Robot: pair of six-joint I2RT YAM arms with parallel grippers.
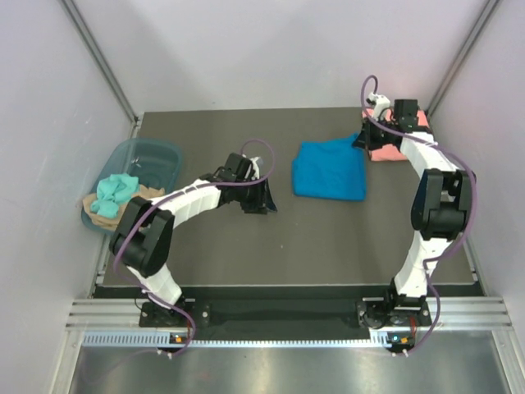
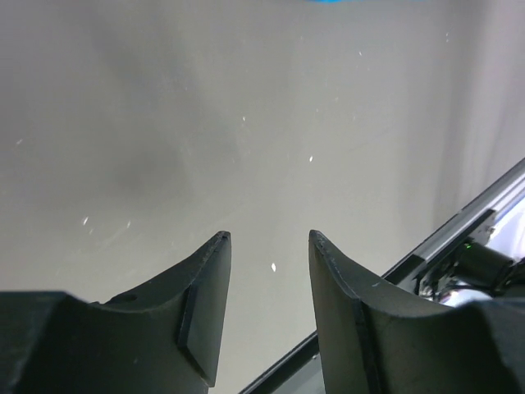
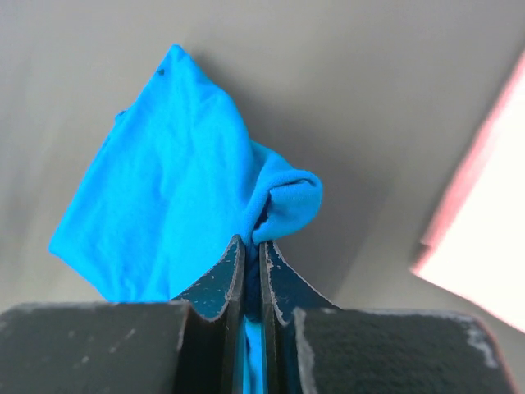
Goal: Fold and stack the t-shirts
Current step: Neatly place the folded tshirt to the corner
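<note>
My right gripper carries the blue cloth to the salmon pink t-shirt's far corner (image 1: 422,118) next and releases it there, since that corner lies outward, rightward in the top view.
The bright blue t-shirt (image 1: 330,170) lies folded on the dark table, right of middle. My right gripper (image 1: 361,139) is shut on its far right corner; the right wrist view shows the blue cloth (image 3: 180,197) pinched between my fingertips (image 3: 253,245) and lifted. The salmon pink t-shirt (image 1: 392,149) lies at the far right, partly under my right arm, and shows as a pale blur in the right wrist view (image 3: 480,246). My left gripper (image 1: 264,195) is open and empty over bare table, left of the blue shirt, with its fingers (image 2: 209,287) apart.
A translucent blue-grey tub (image 1: 156,158) stands at the table's left edge with teal cloth (image 1: 115,191) and tan cloth (image 1: 98,212) in it. White walls close in on three sides. The table's metal edge rail (image 2: 459,238) shows in the left wrist view.
</note>
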